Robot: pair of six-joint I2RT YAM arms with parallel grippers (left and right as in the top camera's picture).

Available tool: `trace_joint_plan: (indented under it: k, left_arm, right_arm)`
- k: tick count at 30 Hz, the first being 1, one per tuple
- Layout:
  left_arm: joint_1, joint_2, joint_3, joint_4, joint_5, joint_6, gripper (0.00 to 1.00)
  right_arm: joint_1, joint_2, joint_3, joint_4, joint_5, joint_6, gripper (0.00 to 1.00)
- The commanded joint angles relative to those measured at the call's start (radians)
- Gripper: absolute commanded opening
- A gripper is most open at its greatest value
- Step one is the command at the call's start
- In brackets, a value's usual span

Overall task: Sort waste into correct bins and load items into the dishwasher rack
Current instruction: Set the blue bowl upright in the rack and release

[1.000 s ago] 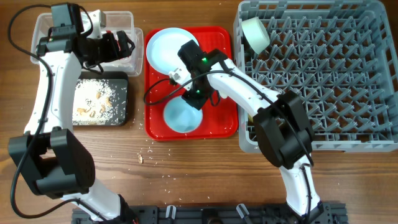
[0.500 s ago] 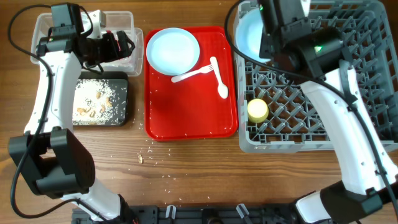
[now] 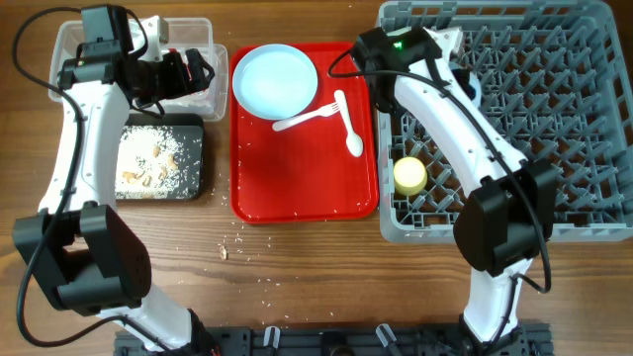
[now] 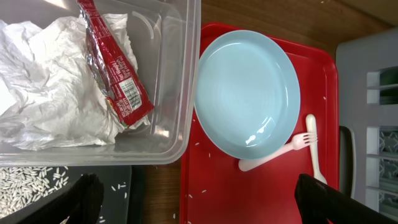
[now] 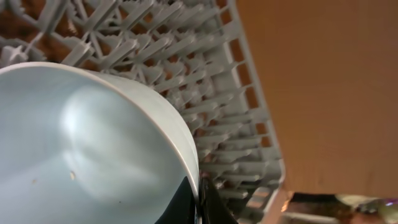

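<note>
The robot's right gripper needs to go down and toward the rack's edge beside the red tray next, since the bowl is still hanging above the bare wires of the rack.
My right gripper (image 5: 200, 199) is shut on the rim of a light blue bowl (image 5: 93, 143) and holds it over the grey dishwasher rack (image 5: 217, 81). In the overhead view that gripper (image 3: 463, 81) is at the back left of the rack (image 3: 554, 148), and the arm hides most of the bowl. A yellow cup (image 3: 409, 175) stands in the rack's front left. The pale blue plate (image 3: 275, 79), white fork (image 3: 307, 119) and spoon (image 3: 348, 124) lie on the red tray (image 3: 297, 188). My left gripper (image 4: 202, 202) is open and empty beside the clear tub (image 4: 168, 93), which holds the napkin (image 4: 56, 93) and wrapper (image 4: 115, 74).
The black tray (image 3: 158, 158) with rice and brown bits sits in front of the clear tub (image 3: 138, 40). Loose crumbs (image 3: 237, 247) lie on the wooden table in front of the red tray. The second bowl is not visible.
The right arm has left the red tray and now holds a bowl over the rack's back left. The tray's bowl is gone, and the yellow cup in the rack is now in full view. The left arm has not moved.
</note>
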Motion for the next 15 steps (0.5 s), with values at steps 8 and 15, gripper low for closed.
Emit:
trace_joint_plan:
  k: [8,15]
  left_arm:
    - [0.004,-0.013,0.005,0.003,-0.005,0.008,1.0]
    - [0.004,-0.013,0.005,0.003,-0.005,0.008,1.0]
  right_arm:
    - [0.0,0.009,-0.021,0.153,0.032,-0.361,0.04]
    - [-0.002,0.015,-0.058,0.134,0.003,-0.36,0.04]
